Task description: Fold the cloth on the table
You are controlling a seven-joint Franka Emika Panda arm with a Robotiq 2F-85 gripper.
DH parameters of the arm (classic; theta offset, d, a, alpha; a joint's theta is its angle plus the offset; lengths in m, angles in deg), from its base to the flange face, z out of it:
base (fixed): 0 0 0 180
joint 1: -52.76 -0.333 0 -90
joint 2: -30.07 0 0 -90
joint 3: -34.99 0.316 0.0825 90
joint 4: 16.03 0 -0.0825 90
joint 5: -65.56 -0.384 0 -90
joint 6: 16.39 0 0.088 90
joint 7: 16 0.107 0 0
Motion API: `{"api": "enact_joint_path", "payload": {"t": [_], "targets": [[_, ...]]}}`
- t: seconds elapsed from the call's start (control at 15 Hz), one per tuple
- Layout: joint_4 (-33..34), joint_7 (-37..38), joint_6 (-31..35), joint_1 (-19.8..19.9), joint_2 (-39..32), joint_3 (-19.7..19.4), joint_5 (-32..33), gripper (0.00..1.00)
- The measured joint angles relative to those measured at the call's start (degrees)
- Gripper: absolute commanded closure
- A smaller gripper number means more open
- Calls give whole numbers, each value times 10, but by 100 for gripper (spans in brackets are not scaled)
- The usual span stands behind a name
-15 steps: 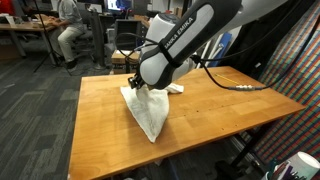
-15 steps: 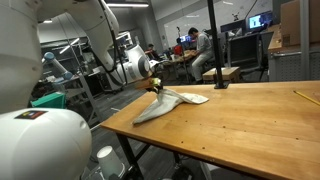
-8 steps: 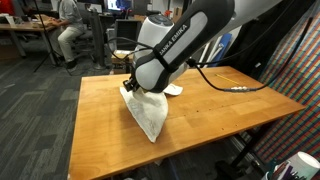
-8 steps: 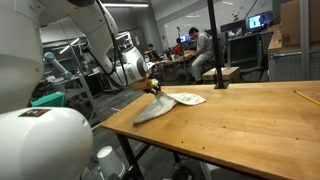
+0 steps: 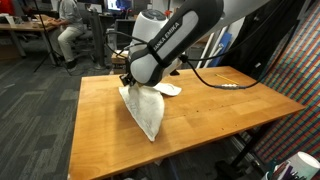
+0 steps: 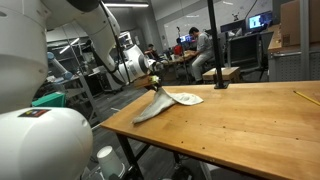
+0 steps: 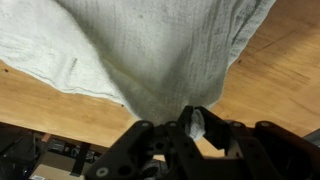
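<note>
My gripper needs to go down slightly next, then open to release the bunched bit of cloth.
A pale white-grey cloth [image 5: 148, 108] lies on the wooden table [image 5: 210, 110], with one corner lifted. My gripper [image 5: 129, 80] is shut on that corner and holds it a little above the table near the far edge. In an exterior view the cloth [image 6: 165, 102] trails from my gripper [image 6: 153, 81] down to the tabletop. In the wrist view the cloth [image 7: 150, 50] hangs spread out from my jaws [image 7: 190, 127], which pinch a bunched fold of it.
The table edge [image 6: 125, 128] lies close below the gripper in an exterior view. A yellow pencil [image 5: 235, 86] lies on the table behind the arm. People sit at desks [image 5: 68, 25] in the background. A patterned panel [image 5: 295, 60] stands beside the table.
My gripper has moved a little along the table with the cloth corner, dragging the cloth with it. The jaws stay shut on the cloth.
</note>
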Motion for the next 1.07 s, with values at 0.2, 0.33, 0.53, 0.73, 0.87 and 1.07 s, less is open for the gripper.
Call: {"api": "enact_joint_path", "payload": {"t": [0.2,0.33,0.53,0.73,0.87,1.07], "targets": [[14,3,-8,1,-12,1,0,91],[23,6,-15,1,-20,1,0,91],[40,9,-25,1,-32,5,0,91],[60,11,-34,1,-41,12,0,91],[69,11,-38,1,-45,17,0,90],[74,11,-41,1,-52,20,0,90]]}}
